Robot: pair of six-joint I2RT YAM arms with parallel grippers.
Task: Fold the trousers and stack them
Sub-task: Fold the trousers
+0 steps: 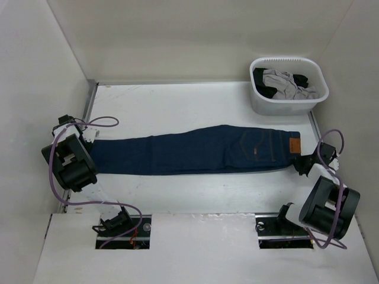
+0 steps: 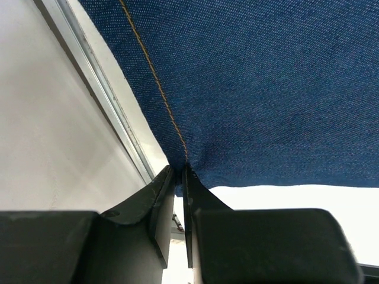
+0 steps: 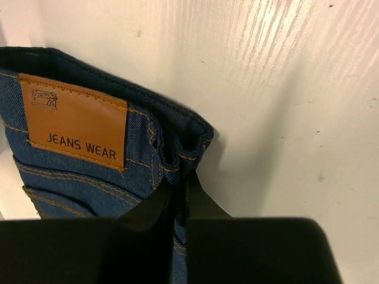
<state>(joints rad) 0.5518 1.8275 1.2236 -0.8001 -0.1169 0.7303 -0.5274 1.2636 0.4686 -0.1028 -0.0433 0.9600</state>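
The trousers lie stretched out at full length, so the robot's right gripper will next lift the waistband corner and bring it down onto the legs.
The trousers, dark navy jeans, lie stretched flat across the table with the legs to the left and the waist to the right. A tan patch marks the waistband. My left gripper is at the leg end, and in its wrist view the left gripper is shut on the edge of the denim beside an orange seam. At the waist end, my right gripper is pinched on the waistband corner, and the right wrist view shows the right gripper shut on the folded denim edge.
A white basket stands at the back right holding grey and black garments. A metal rail runs along the table's left edge, close to my left gripper. White walls enclose the table on three sides.
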